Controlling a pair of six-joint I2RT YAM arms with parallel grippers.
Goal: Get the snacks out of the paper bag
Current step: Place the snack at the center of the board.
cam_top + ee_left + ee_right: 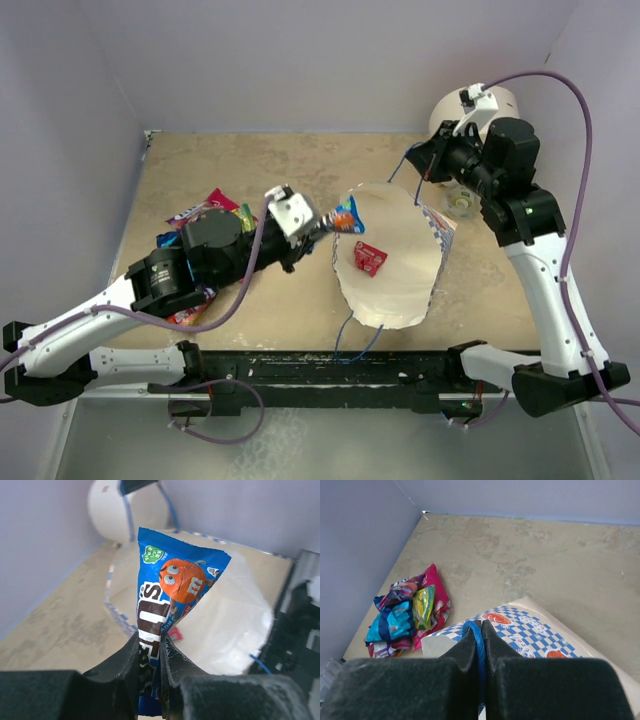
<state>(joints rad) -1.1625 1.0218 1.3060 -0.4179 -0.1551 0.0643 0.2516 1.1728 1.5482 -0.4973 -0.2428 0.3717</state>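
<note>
I should swing my left gripper over and down to the snack pile next, below it and to its left in the top view, and let go of the blue packet outside the bag (395, 260).
The paper bag (395, 260) lies open at the table's middle right, its white inside facing up; its blue-and-white checked outside (530, 630) shows in the right wrist view. A red packet (369, 259) lies inside it. My left gripper (322, 222) is shut on a blue M&M's packet (170, 595), held at the bag's left rim (345, 214). My right gripper (421, 165) is shut on the bag's blue cord handle (479, 650) at the far rim. A pile of snacks (200, 222) lies left of the bag, partly under my left arm, and also shows in the right wrist view (407, 612).
A large white cylinder (480, 108) stands at the back right behind my right arm, also in the left wrist view (112, 510). Purple walls close the table at the left, back and right. A second blue handle (358, 340) hangs over the near edge.
</note>
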